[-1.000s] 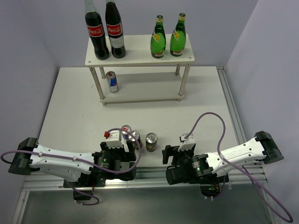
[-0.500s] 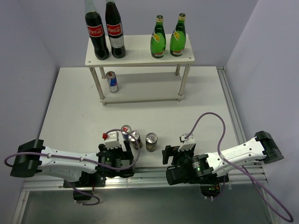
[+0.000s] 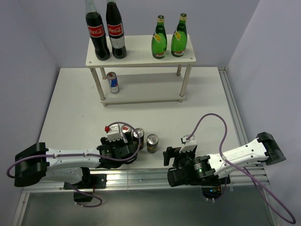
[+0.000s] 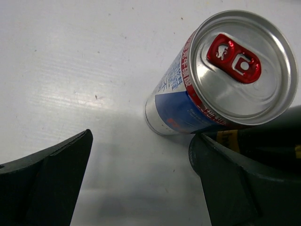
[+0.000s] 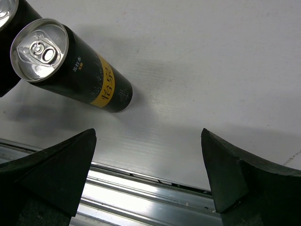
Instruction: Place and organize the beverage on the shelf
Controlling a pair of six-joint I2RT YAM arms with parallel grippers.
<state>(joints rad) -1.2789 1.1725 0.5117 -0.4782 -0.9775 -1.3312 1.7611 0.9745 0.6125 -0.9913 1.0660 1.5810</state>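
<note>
The blue-and-silver can (image 4: 201,86) is beyond my left gripper's open fingers. My left gripper needs to reach outward, toward the right in the wrist view, and down around it.
The white two-tier shelf (image 3: 141,60) stands at the back. Two green bottles (image 3: 159,38) stand on its top board at the right, and one blue-and-silver can (image 3: 112,82) on the lower board. On the table near me stand a second blue-and-silver can (image 3: 126,130) (image 4: 221,80) and two dark gold-banded cans (image 3: 137,137) (image 3: 152,143) (image 5: 70,68). My left gripper (image 3: 128,147) (image 4: 141,188) is open and empty, just short of the blue-and-silver can, its right finger (image 4: 235,188) beside a dark can (image 4: 268,143). My right gripper (image 3: 169,157) (image 5: 148,179) is open and empty, right of the cans.
Two tall cola bottles (image 3: 106,30) with red labels stand on the shelf's top board at the left. A metal rail (image 5: 141,197) runs along the table's near edge under my right gripper. Grey walls close in the left, back and right sides.
My left gripper has moved forward and a little right, closer to the blue-and-silver can. The right arm has not moved, but the middle can, a dark one, has been pushed a little to the right and back.
</note>
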